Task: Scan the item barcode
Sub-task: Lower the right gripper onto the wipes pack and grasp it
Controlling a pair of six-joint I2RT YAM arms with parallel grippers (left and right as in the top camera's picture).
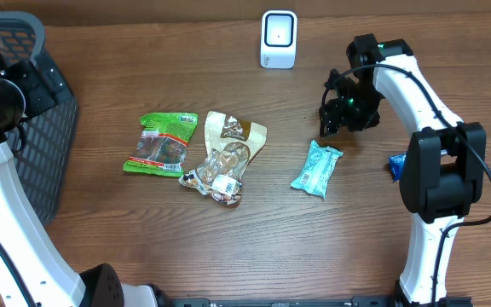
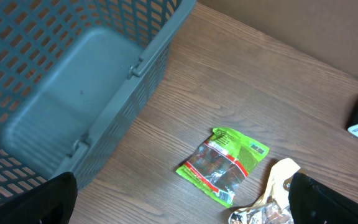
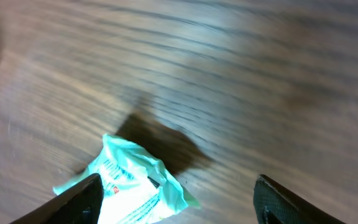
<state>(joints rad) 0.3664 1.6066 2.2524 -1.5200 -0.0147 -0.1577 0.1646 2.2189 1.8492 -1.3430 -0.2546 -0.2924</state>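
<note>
My right gripper is higher than the teal packet's far end (image 1: 325, 151) (image 3: 149, 173), which lies lower and nearer my base, so I should move it down, back and to the left in the overhead view onto that end.
A teal packet (image 1: 317, 169) lies flat on the wooden table, right of centre. My right gripper (image 1: 329, 119) hovers just behind it. In the right wrist view this gripper (image 3: 178, 193) is open and the packet (image 3: 132, 186) lies below, near the left finger, with nothing held. The white barcode scanner (image 1: 279, 38) stands at the table's back edge. My left gripper (image 2: 182, 199) is open and empty, high over the table beside the basket (image 2: 73, 93). I cannot make out a barcode on the teal packet.
A green snack packet (image 1: 162, 143) and a clear-and-beige packet (image 1: 224, 158) lie left of centre. A dark mesh basket (image 1: 49, 128) fills the left edge. A small blue item (image 1: 395, 165) peeks out behind the right arm's base.
</note>
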